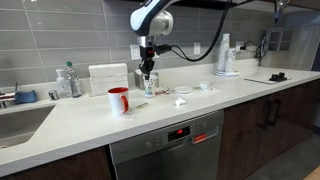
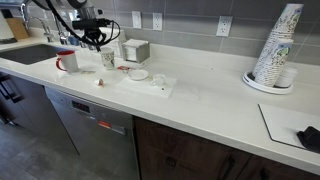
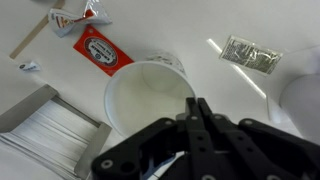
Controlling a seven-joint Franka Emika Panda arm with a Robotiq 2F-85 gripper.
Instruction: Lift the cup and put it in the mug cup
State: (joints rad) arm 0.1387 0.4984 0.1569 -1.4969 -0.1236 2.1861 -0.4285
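Observation:
My gripper rises with the pale cup next, moves toward the sink over the red mug's opening (image 1: 118, 90) and releases it there, since the red mug's rim stands above the counter.
The pale cup (image 3: 150, 95) takes up the middle of the wrist view, seen from above with its mouth open. My gripper (image 3: 197, 108) is shut on the cup's near rim, the two fingers pinched together over the wall. In both exterior views the gripper (image 1: 149, 73) (image 2: 101, 46) hangs straight down over the cup (image 1: 150, 86) (image 2: 107, 60) near the backsplash. I cannot tell whether the cup rests on the counter or is just off it. The red mug (image 1: 118, 99) (image 2: 68, 62) stands upright on the counter a short way from the cup, towards the sink.
A sink (image 1: 15, 125) lies beyond the mug, with bottles (image 1: 67, 82) behind it. A napkin box (image 1: 107, 78) stands by the wall. A red packet (image 3: 100, 48), a silver packet (image 3: 250, 53) and a stir stick (image 3: 35, 40) lie around the cup. A tall stack of white cups (image 2: 275, 50) stands far along the counter.

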